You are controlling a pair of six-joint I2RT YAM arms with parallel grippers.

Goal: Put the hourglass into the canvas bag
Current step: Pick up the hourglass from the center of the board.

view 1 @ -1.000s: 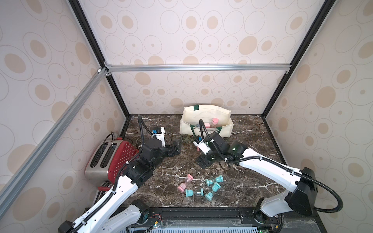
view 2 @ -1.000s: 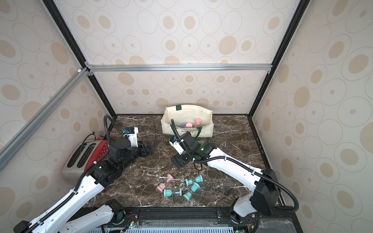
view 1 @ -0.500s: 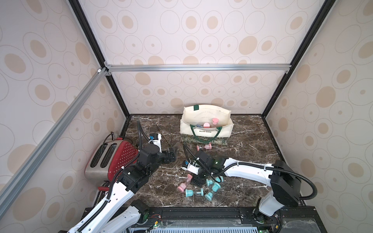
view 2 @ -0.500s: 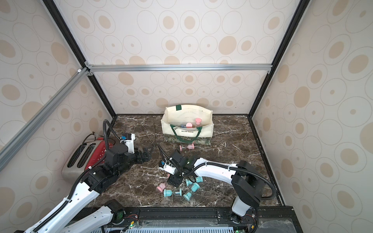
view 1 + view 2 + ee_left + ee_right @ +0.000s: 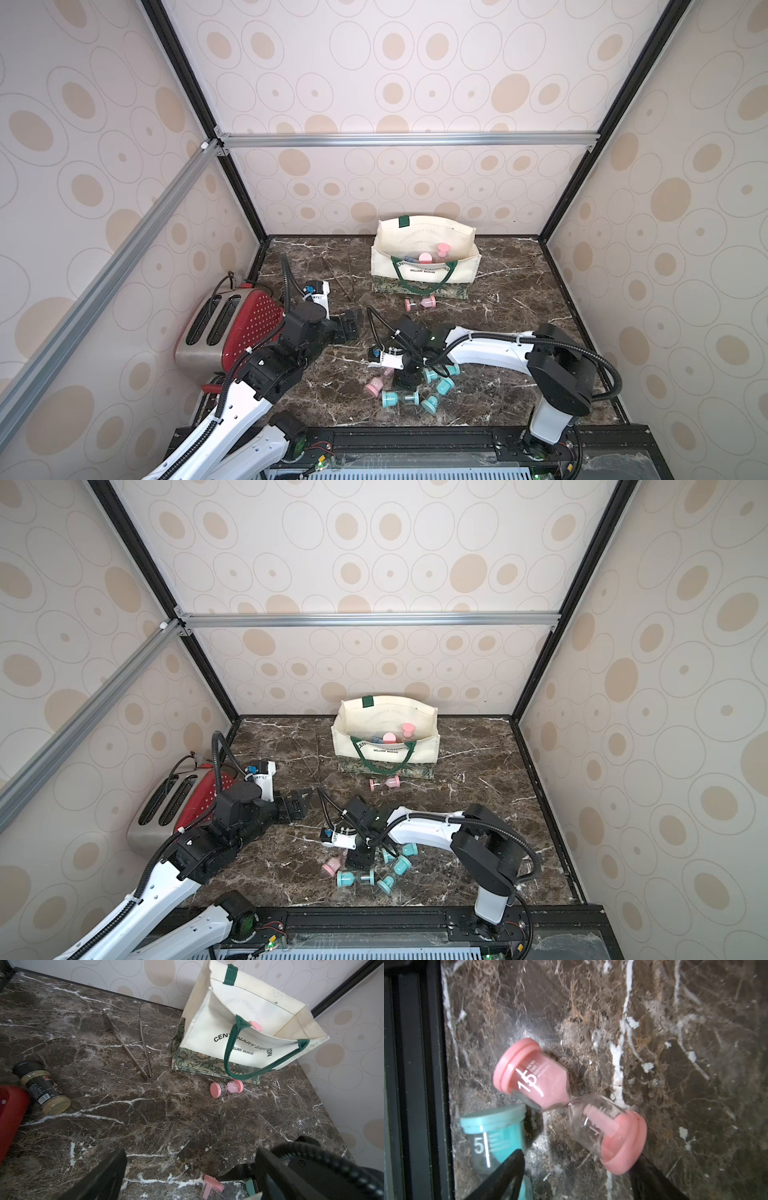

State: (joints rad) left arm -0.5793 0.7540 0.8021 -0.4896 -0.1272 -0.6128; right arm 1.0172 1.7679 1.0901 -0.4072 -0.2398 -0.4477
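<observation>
I will move my right gripper outward and down, straddle the hourglass's clear far bulb (image 5: pixel 592 1124), and close, because the pink hourglass's far cap sits against one gripper finger.
The cream canvas bag (image 5: pixel 457 270) (image 5: pixel 415 752) (image 5: pixel 207 1028) stands open at the back, with two pink hourglasses (image 5: pixel 424 257) inside. Another pink hourglass (image 5: pixel 420 303) (image 5: pixel 385 783) (image 5: pixel 226 1088) lies on the table just in front of it. Near the front edge lie a pink hourglass (image 5: pixel 376 384) (image 5: pixel 569 1103) and several teal ones (image 5: pixel 399 398) (image 5: pixel 494 1136). My right gripper (image 5: pixel 405 378) (image 5: pixel 578 1157) is low over this cluster and open; the pink one's cap rests against one finger (image 5: pixel 652 1180). My left gripper (image 5: pixel 349 326) (image 5: pixel 191 1153) hovers open and empty mid-table.
A red toaster (image 5: pixel 232 328) stands at the left. Metal tongs (image 5: pixel 345 278) (image 5: pixel 133 1047) lie left of the bag, and a spice jar (image 5: pixel 41 1087) lies beside the toaster. The black front rail (image 5: pixel 415 1064) runs close to the hourglass cluster.
My right arm swung from in front of the bag down to the front cluster, its jaws narrowing a little. A pink hourglass now shows before the bag. The left arm drew back slightly.
</observation>
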